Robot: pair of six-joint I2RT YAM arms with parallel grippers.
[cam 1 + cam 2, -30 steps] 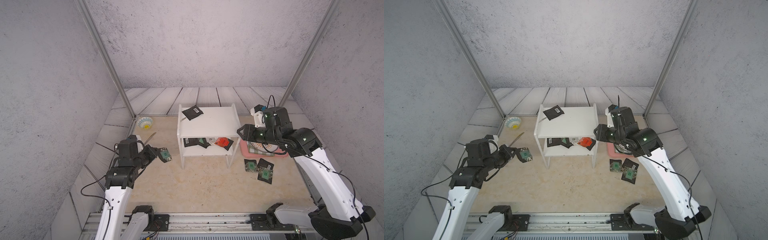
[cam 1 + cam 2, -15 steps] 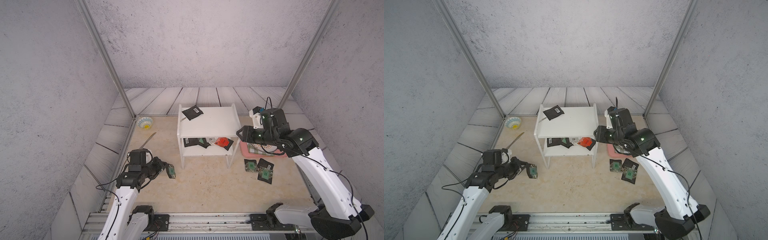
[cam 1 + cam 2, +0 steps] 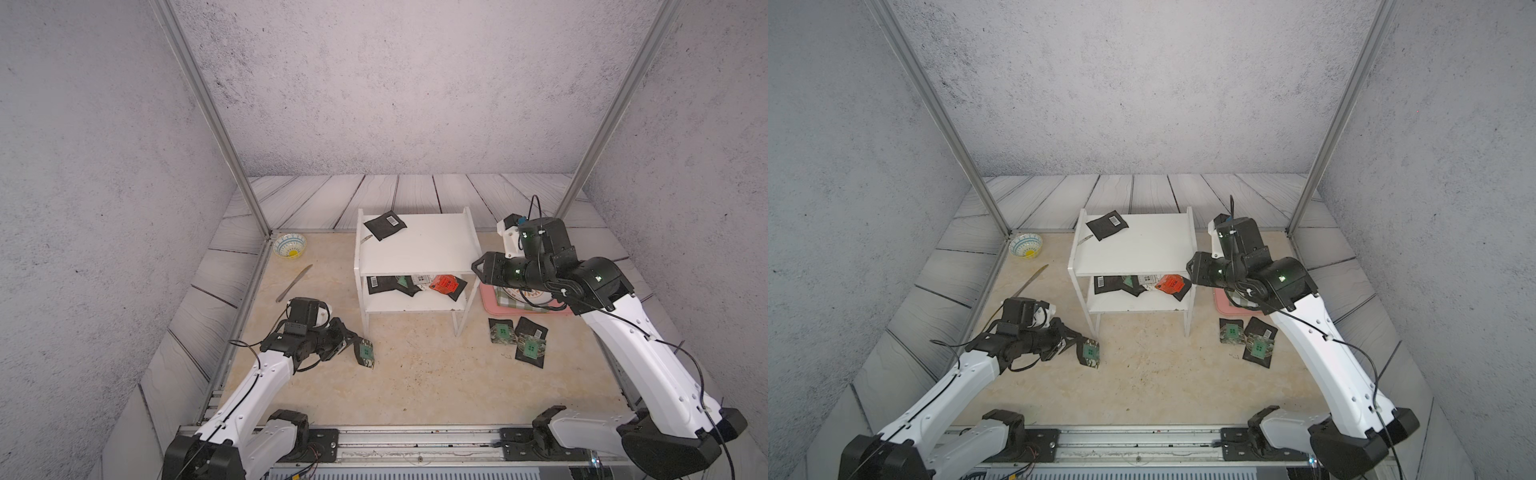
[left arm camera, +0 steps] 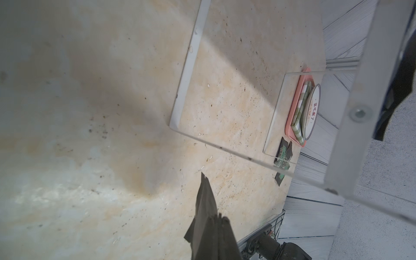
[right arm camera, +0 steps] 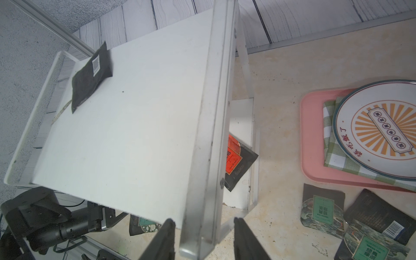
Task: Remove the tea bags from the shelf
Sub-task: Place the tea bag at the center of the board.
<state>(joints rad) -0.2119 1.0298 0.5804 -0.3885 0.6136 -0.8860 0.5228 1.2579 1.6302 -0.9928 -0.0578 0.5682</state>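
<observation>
The bare floor off the shelf's front leg is just below my left gripper, so my left gripper should next go down a little and let go of the green floral tea bag [image 3: 366, 352].
The white shelf [image 3: 419, 249] stands mid-floor. One black tea bag [image 3: 385, 225] with a barcode lies on its top board [image 5: 126, 126]. Several more tea bags crowd the lower tier, among them a red-orange one [image 3: 446, 284]. My left gripper [image 3: 353, 338] is shut on a green floral tea bag [image 3: 366, 352], low over the floor off the shelf's front left leg. In the left wrist view that bag [image 4: 206, 202] sticks out edge-on from the closed jaws. My right gripper [image 5: 203, 234] stands open astride the shelf's right side panel [image 5: 211, 135], with a gap on each side.
Three tea bags [image 3: 517, 338] lie on the floor right of the shelf. Behind them is a pink tray [image 5: 308, 135] with a green checked cloth and a plate [image 5: 382, 126]. A patterned bowl [image 3: 290, 245] and a knife [image 3: 294, 282] lie at the back left.
My left arm has carried the green tea bag down and toward the front, then a little rightward. The right arm has barely shifted at the shelf's side.
</observation>
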